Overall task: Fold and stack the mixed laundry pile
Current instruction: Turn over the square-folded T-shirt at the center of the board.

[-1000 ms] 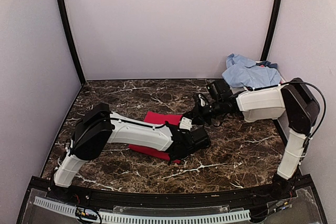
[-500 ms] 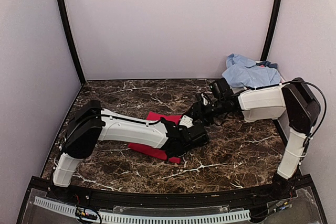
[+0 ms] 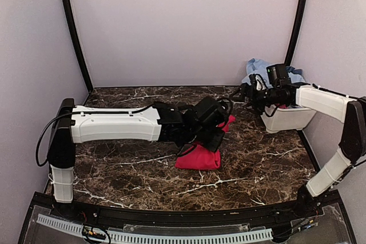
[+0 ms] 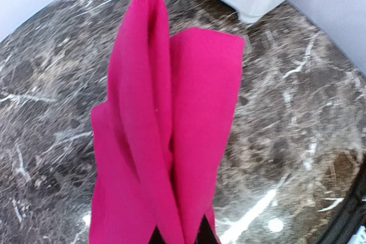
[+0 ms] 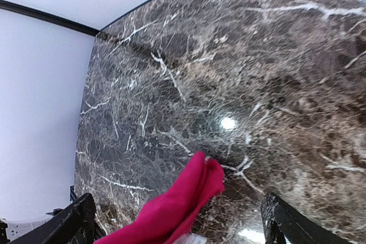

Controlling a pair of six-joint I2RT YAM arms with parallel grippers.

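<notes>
I should next pull the pink-red cloth left in the top view and down to the marble (image 3: 160, 154) with my left gripper, as it hangs folded from those fingers.
My left gripper (image 3: 210, 138) is shut on a pink-red cloth (image 3: 199, 157) at mid-table. The cloth hangs from the jaws in a folded bunch, its lower end clear of the marble. In the left wrist view the cloth (image 4: 166, 130) fills the middle, doubled lengthwise, with the left gripper (image 4: 178, 237) pinching its near end. My right gripper (image 3: 247, 92) is off to the right rear, apart from the cloth. In the right wrist view the right gripper (image 5: 177, 201) stands open and holds nothing, with the cloth's tip (image 5: 197, 190) farther off. A light-blue shirt (image 3: 262, 68) lies heaped in the back right corner.
A white tub (image 3: 286, 119) stands at the right rear under the blue heap, close to the right arm; the tub (image 4: 251, 1) also shows in the left wrist view. Dark marble table (image 3: 131, 170), walls on three sides.
The right gripper opened, let go of the red cloth and drew back toward the tub. The left gripper closed on the cloth and lifted it up and rightward off the table.
</notes>
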